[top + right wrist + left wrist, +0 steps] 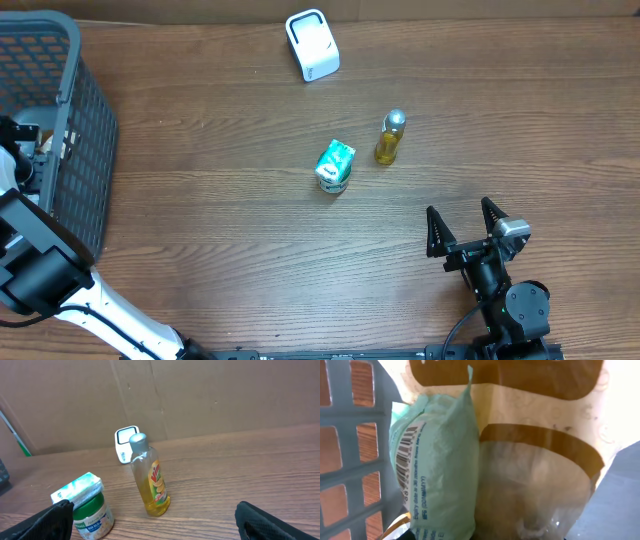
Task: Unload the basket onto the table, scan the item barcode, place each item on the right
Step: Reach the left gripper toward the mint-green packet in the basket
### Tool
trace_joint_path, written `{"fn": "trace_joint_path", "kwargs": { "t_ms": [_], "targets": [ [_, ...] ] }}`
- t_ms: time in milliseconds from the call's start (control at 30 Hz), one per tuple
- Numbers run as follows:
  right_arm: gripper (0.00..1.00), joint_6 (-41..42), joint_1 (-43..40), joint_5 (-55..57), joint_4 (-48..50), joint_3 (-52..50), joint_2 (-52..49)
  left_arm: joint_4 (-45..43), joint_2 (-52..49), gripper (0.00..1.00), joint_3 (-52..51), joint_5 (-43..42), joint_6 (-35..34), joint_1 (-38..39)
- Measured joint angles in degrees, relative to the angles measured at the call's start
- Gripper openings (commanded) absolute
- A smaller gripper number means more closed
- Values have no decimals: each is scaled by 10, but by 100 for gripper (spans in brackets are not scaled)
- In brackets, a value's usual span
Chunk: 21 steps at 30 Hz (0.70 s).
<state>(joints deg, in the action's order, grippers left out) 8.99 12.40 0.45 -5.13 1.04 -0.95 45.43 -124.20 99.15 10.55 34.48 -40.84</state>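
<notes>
The tabletop between the basket and the jar is bare. My left gripper needs to lift over the basket's rim next, lower the pale green packet onto that bare spot and release it.
The left wrist view is filled at very close range by a pale green packet (pixel 440 465) with a barcode (pixel 406 450) on its side. It leans against a cream and brown pouch (pixel 540 460) inside the grey basket (pixel 350 435). My left arm (pixel 35 265) reaches into the basket (pixel 85 120) at the table's left edge. Its fingers are hidden in both views. The right gripper (pixel 463 228) rests open at the front right and holds nothing. The white scanner (pixel 312 44) stands at the back of the table.
A yellow liquid bottle (pixel 390 138) and a green-lidded jar (pixel 334 168) with a small carton on top stand mid-table. In the right wrist view the bottle (pixel 150 477) and jar (pixel 91 515) are just ahead of the open fingers (pixel 50 520).
</notes>
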Motion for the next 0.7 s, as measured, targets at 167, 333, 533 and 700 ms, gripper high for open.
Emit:
{"fn": "trace_joint_path", "kwargs": {
  "t_ms": [167,333,533,700],
  "targets": [
    [100,0,0,0,0,0,0,62,-12,4,72,-15,-49,8],
    [100,0,0,0,0,0,0,119,-16,4,196,-23,-103,27],
    [100,0,0,0,0,0,0,151,-13,4,289,-24,-147,49],
    [100,0,0,0,0,0,0,159,36,4,308,-24,-170,74]
  ]
}}
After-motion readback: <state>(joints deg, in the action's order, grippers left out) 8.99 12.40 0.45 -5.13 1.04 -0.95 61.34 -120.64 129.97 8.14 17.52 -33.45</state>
